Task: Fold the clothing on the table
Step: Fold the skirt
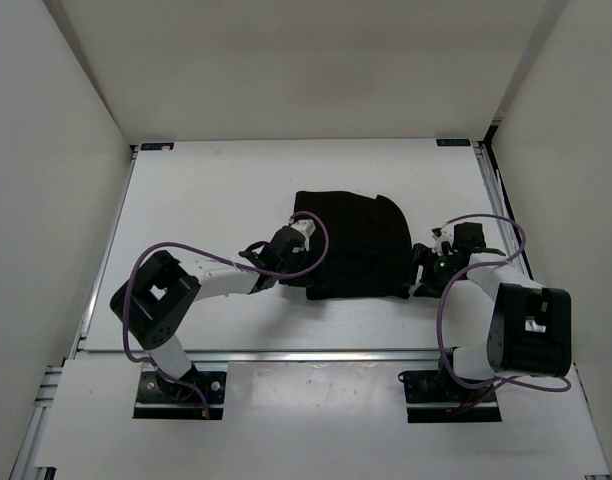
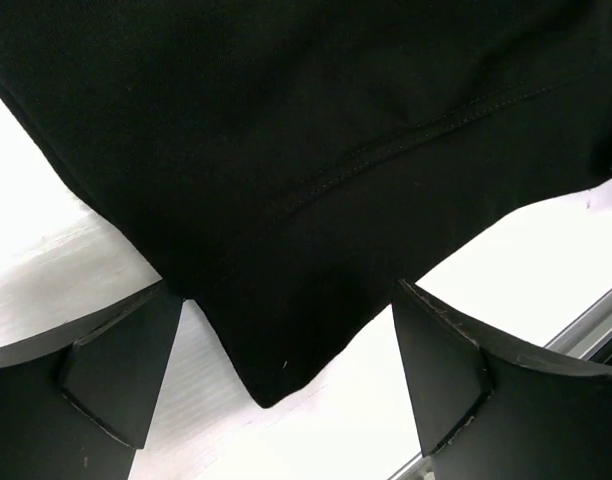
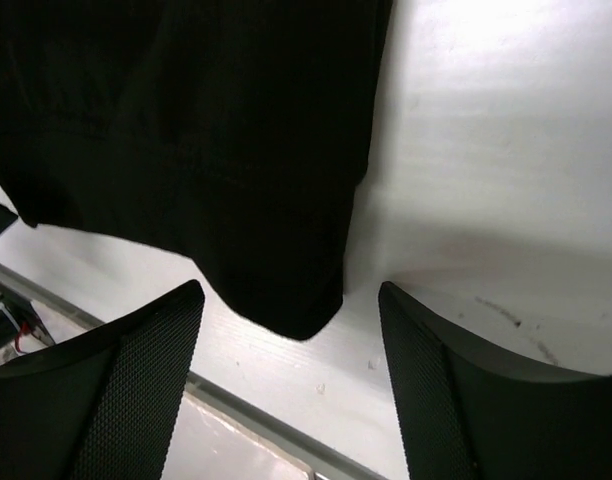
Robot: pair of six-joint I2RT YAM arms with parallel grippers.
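Note:
The left gripper stays low where it is next and closes its fingers on the clothing's pointed corner [image 2: 278, 335], since that corner lies flat between them.
The black clothing [image 1: 351, 240] lies in a rough rectangle at the middle of the white table [image 1: 206, 200]. My left gripper [image 1: 309, 228] is at its left edge. In the left wrist view, the left gripper [image 2: 286, 345] is open, and a pointed corner of the clothing [image 2: 271, 370] lies flat on the table between the fingers [image 2: 116, 370], touching neither. My right gripper [image 1: 419, 272] is at the garment's near right corner. In the right wrist view, the right gripper [image 3: 291, 305] is open around a rounded clothing corner [image 3: 296, 300], which is not pinched.
A metal rail [image 1: 286, 352] runs along the table's near edge, close below the right fingers [image 3: 256, 415]. White walls enclose the left, back and right sides. Purple cables loop over both arms.

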